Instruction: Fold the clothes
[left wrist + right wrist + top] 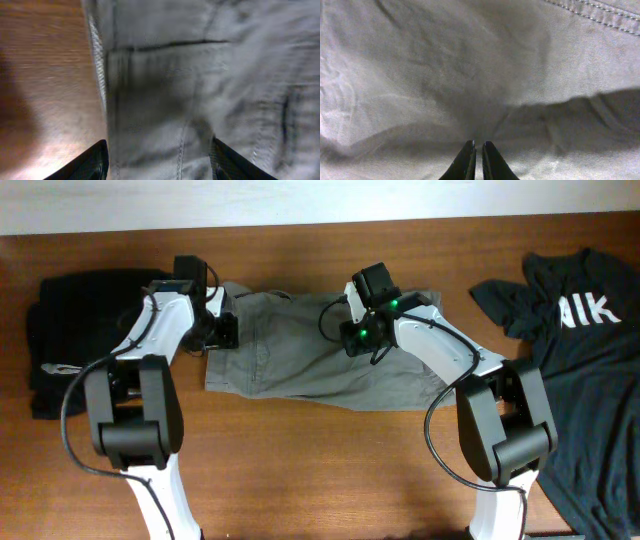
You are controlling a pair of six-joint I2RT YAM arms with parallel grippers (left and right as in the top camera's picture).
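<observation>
The left gripper stays low over the waistband end (217,355) (157,159) next and brings its open fingers together, since the cloth beside the seam already lies between them.
The grey-khaki shorts (300,355) lie spread across the middle of the wooden table. My left gripper (222,330) is at their left edge; in the left wrist view it is open wide (159,162), its fingers straddling the cloth (165,100) beside a seam and the fabric's edge. My right gripper (360,340) is over the shorts' upper middle. In the right wrist view its fingers (476,160) are closed together on the cloth (470,65), with creases and a raised fold running to the tips.
A black garment (80,330) lies at the table's left. A dark T-shirt with white letters (580,330) lies at the right and runs down to the front edge. Bare wood (320,470) shows in front of the shorts.
</observation>
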